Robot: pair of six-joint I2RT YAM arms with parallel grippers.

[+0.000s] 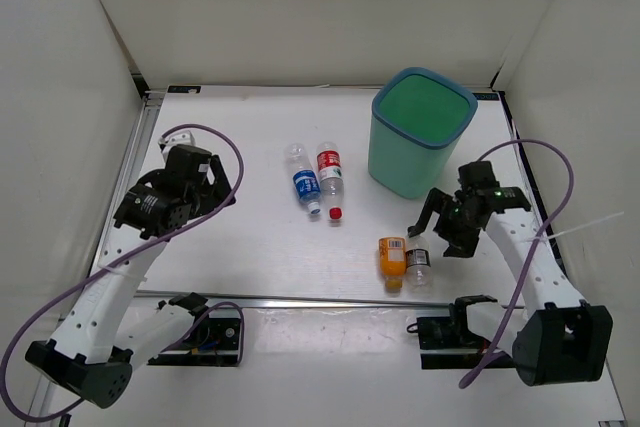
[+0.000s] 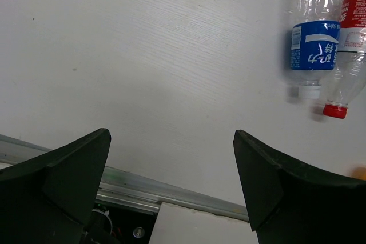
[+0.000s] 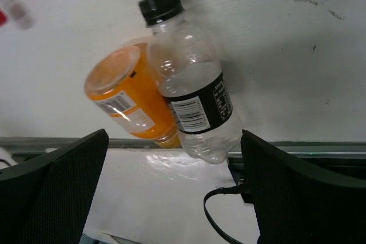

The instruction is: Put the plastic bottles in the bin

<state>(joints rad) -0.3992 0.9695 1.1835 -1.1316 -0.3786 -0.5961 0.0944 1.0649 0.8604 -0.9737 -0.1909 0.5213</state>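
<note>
The right gripper lowers onto the dark-label bottle, onto its clear shoulder [image 1: 418, 244] [image 3: 180, 53], and closes next. The bottle narrows toward its black cap, leaving room beside the orange bottle.
Four plastic bottles lie on the white table. The blue-label bottle [image 1: 306, 185] and the red-label bottle [image 1: 330, 172] with a red cap lie side by side mid-table. They also show at the upper right of the left wrist view: the blue-label bottle [image 2: 313, 50] and the red-label bottle [image 2: 351, 38]. The orange bottle [image 1: 392, 257] and the dark-label bottle [image 1: 418, 265] touch each other near the front edge. The teal bin [image 1: 400, 172] stands upright at the back right. My left gripper [image 1: 224, 183] is open and empty, left of the bottles. My right gripper [image 1: 438, 230] is open and empty, just above the orange bottle [image 3: 128, 104] and the dark-label bottle [image 3: 194, 95].
A metal rail [image 1: 330, 301] runs along the table's front edge, with the arm bases and cables below it. White walls enclose the table on the left, back and right. A purple cable [image 1: 545, 162] loops off the right arm near the bin.
</note>
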